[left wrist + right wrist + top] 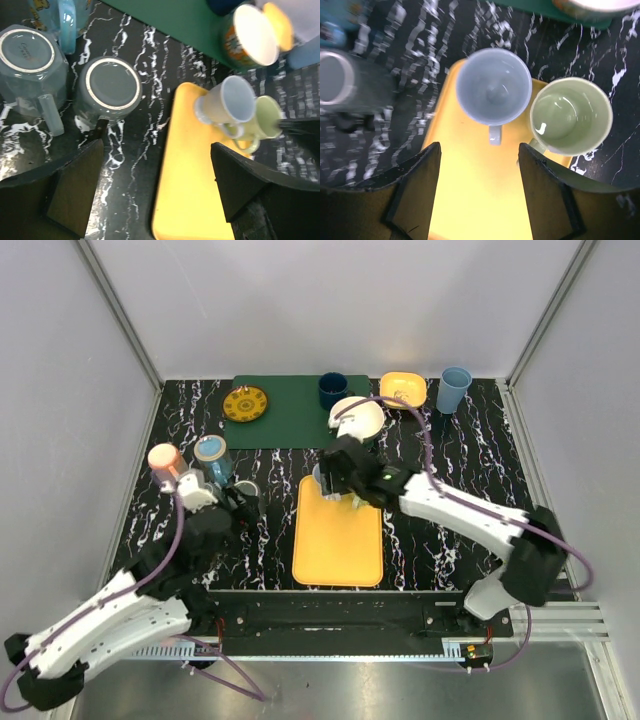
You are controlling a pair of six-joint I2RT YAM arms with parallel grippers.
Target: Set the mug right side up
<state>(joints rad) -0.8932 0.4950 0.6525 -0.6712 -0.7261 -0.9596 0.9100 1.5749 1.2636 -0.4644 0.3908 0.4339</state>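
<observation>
I will next lower my left gripper outward and to the left in its wrist view, onto the dark grey mug's handle (100, 131), because the handle sticks out toward the open fingertips.
Two mugs stand upside down on the black marbled table: a dark grey mug (110, 87) and a pale grey mug (27, 52) to its left. The dark one shows blurred in the right wrist view (340, 82). My left gripper (157, 190) is open and empty, hovering just near of the dark grey mug (245, 490). My right gripper (480, 195) is open and empty above the far end of the yellow tray (470, 200). A pale blue mug (494, 86) and a green mug (570, 115) stand upright there.
A blue patterned mug (212, 455) and a pink cup (165, 460) stand at the left. At the back lie a green mat (290, 420), a yellow plate (245, 403), a dark blue cup (332, 390), a white bowl (358, 418), a yellow bowl (403, 388) and a light blue cup (454, 388).
</observation>
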